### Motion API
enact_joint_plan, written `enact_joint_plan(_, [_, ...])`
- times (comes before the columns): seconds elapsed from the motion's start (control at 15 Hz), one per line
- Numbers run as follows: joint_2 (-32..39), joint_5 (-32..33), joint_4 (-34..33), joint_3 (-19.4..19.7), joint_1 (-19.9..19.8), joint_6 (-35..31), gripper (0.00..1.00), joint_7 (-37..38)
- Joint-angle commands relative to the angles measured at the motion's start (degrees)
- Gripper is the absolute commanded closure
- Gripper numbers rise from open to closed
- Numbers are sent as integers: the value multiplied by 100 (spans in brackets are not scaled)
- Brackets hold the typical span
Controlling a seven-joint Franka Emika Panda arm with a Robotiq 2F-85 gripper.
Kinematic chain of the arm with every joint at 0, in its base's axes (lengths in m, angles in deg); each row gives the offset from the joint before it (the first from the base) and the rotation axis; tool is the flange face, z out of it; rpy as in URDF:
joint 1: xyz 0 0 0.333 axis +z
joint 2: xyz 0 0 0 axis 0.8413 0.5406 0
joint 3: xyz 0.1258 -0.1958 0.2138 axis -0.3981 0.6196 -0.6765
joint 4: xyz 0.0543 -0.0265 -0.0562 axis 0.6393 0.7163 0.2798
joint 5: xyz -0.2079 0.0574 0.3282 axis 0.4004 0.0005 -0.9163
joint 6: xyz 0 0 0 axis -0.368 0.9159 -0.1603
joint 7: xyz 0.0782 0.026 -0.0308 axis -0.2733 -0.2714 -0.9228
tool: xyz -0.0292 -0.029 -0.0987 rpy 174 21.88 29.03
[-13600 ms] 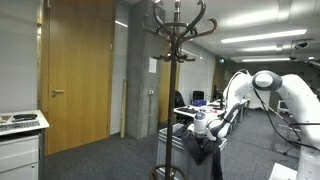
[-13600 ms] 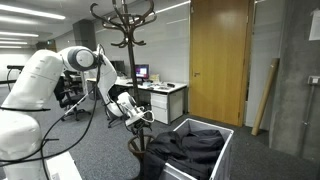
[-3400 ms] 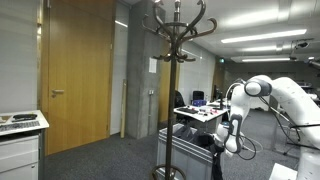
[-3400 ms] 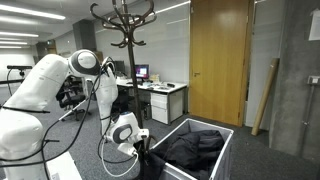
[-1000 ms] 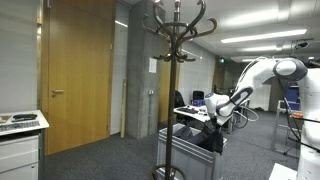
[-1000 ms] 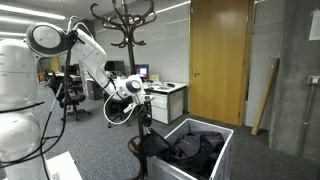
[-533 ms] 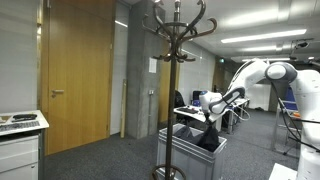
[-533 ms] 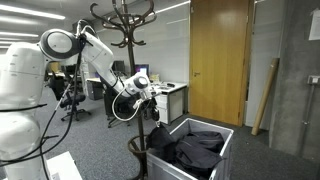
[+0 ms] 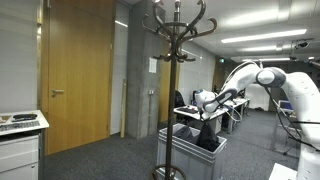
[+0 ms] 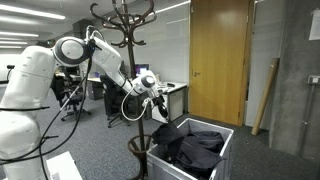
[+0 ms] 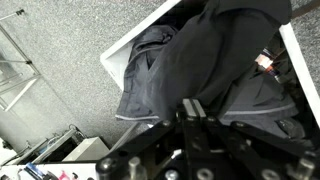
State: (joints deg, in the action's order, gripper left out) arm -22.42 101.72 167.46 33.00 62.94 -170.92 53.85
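My gripper needs to move down and outward next, toward the dark clothes piled in the bin, and let go of the garment there, because its hanging fabric already drapes inside.
My gripper (image 11: 192,108) is shut on a dark garment (image 11: 232,48), whose fabric is pinched between the closed fingertips and hangs down from them. In both exterior views the gripper (image 9: 203,100) (image 10: 157,93) hovers above a white bin (image 9: 183,142) (image 10: 226,148), with the garment (image 9: 208,130) (image 10: 162,118) draping from it into the bin. More dark clothing (image 10: 195,148) lies heaped inside, and a grey piece (image 11: 146,72) lies by the bin's white rim (image 11: 133,47). A dark wooden coat stand (image 9: 175,60) (image 10: 123,25) rises right beside the bin.
Office desks with monitors (image 10: 172,88) stand behind the arm. A wooden door (image 10: 218,60) and a long leaning cardboard tube (image 10: 266,95) are at the back wall. A white cabinet (image 9: 20,140) sits at one edge. Grey carpet (image 11: 70,70) surrounds the bin.
The arm has risen with the garment in its grip. The jaws have gone from open to shut.
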Motion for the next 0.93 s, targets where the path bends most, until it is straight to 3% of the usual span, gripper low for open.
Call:
enact_joint_plan(0.0, [538,-153,-478,69,-169,-296,100,146])
enact_joint_plan(0.6, [1797,67,-1407,638,93,-304,99,1129])
enact_joint_plan(0.67, [1898,66,-1489,647,137,-275,74,1171])
enact_joint_plan(0.8, [1996,113,-1480,657,266,-324,69,1277])
enact_joint_plan(0.87, [2007,136,-1429,654,329,-378,59,1309])
